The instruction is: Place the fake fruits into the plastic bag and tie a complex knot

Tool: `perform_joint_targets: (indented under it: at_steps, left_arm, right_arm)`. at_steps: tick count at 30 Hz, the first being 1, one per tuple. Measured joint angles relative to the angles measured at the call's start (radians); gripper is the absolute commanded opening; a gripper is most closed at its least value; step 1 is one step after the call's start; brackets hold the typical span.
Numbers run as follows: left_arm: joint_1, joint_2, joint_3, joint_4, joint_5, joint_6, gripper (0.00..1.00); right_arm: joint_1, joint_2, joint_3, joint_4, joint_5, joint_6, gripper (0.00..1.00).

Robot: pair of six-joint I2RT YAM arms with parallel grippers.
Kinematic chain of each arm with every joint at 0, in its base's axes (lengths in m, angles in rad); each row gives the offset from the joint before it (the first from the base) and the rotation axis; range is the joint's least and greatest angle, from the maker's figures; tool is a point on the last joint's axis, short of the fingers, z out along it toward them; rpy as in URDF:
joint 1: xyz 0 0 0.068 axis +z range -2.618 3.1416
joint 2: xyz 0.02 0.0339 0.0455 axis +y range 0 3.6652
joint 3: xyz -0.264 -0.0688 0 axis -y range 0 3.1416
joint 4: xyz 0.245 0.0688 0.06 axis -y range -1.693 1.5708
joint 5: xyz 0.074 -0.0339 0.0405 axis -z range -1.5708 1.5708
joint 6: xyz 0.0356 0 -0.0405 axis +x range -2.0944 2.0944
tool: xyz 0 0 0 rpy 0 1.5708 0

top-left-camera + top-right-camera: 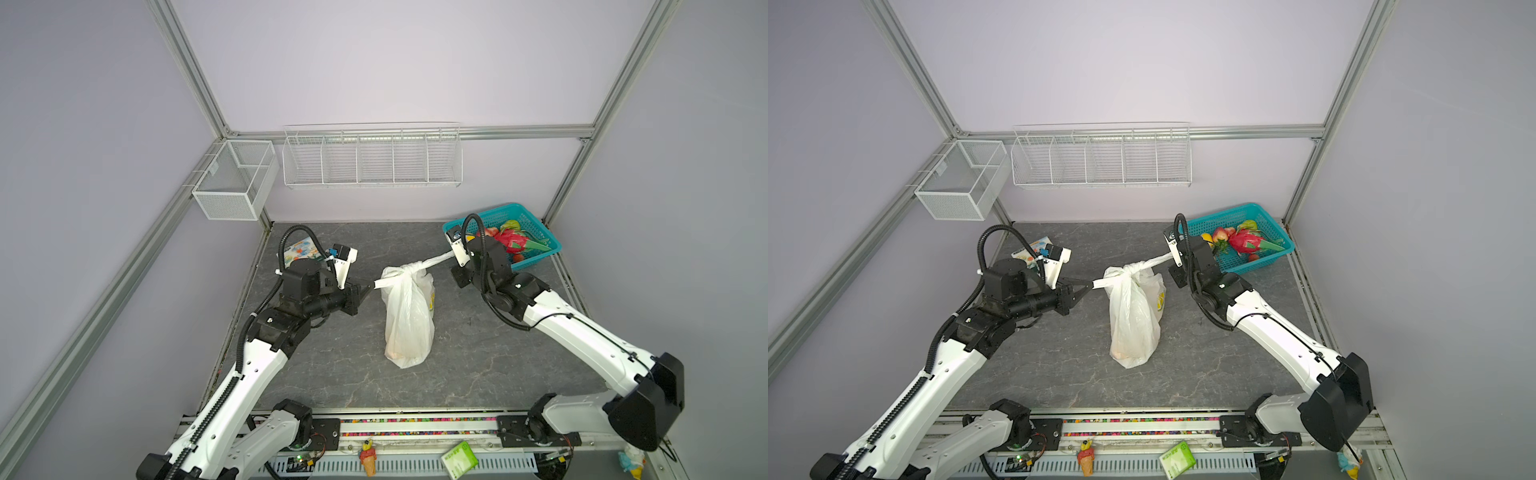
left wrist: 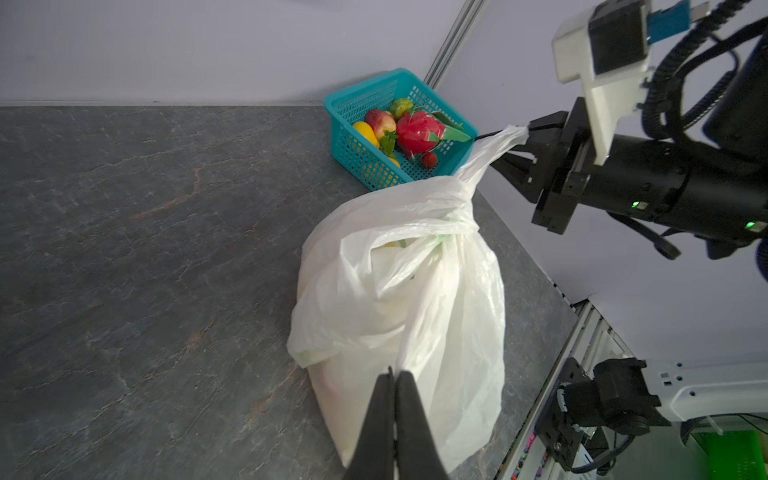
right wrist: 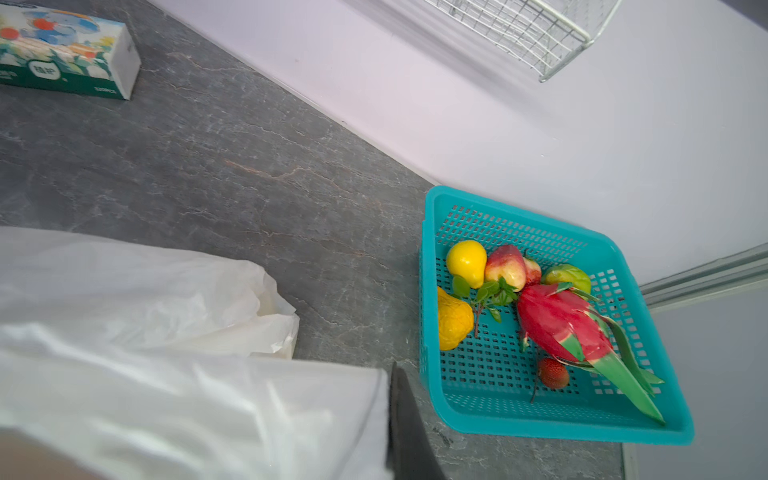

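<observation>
The right gripper moves away from the knot next and releases the tail, as the knot lies at the other end of the taut tail (image 1: 438, 260) (image 3: 344, 412).
The plastic bag (image 1: 409, 320) (image 1: 1136, 320) stands mid-table, white and crinkly, with an orange tint showing through near its bottom. At its top sits the knot (image 1: 409, 270) (image 1: 1133, 270) (image 2: 457, 212), with one tail stretched out to each side. My left gripper (image 1: 372, 289) (image 1: 1090, 286) (image 2: 395, 374) is shut on the left tail. My right gripper (image 1: 1172, 258) (image 2: 525, 139) (image 3: 388, 374) is shut on the right tail, pulled taut toward the basket. Several fake fruits, among them a pink dragon fruit (image 3: 561, 328) (image 1: 513, 241), lie in the teal basket (image 3: 540, 428) (image 1: 536, 259).
A printed tissue box (image 1: 301, 247) (image 3: 66, 58) lies at the back left behind my left arm. White wire racks (image 1: 372, 158) and a mesh bin (image 1: 232, 178) hang on the walls. An ice-cream figurine (image 1: 368, 457) and a green packet (image 1: 459, 459) sit on the front rail.
</observation>
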Motion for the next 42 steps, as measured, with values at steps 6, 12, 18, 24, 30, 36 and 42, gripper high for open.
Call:
perform_joint_targets:
  at_steps: [6, 12, 18, 24, 30, 36, 42]
  left_arm:
    - [0.016, 0.022, 0.026, -0.085, -0.218, 0.065, 0.00]
    - [0.019, 0.030, 0.000, -0.099, -0.293, 0.080, 0.00]
    - [0.019, 0.030, -0.010, -0.072, -0.256, 0.073, 0.00]
    - [0.019, 0.023, -0.014, -0.042, -0.228, 0.072, 0.00]
    - [0.019, 0.022, -0.018, -0.013, -0.198, 0.069, 0.00]
    - [0.019, 0.022, -0.019, 0.004, -0.183, 0.068, 0.00]
    - [0.019, 0.021, -0.019, 0.008, -0.185, 0.065, 0.00]
  right_arm:
    - [-0.092, -0.002, -0.013, -0.017, 0.110, 0.005, 0.07]
    - [-0.117, -0.003, -0.084, -0.027, -0.051, 0.014, 0.31]
    - [-0.144, -0.017, -0.095, -0.026, -0.520, 0.026, 0.79]
    - [-0.242, -0.021, -0.050, 0.041, -0.835, 0.146, 0.99]
    - [-0.241, 0.130, 0.104, 0.137, -1.020, 0.263, 0.95]
    - [-0.214, 0.279, 0.185, 0.157, -1.118, 0.314, 0.73]
    - [-0.206, 0.288, 0.151, 0.161, -1.159, 0.330, 0.24]
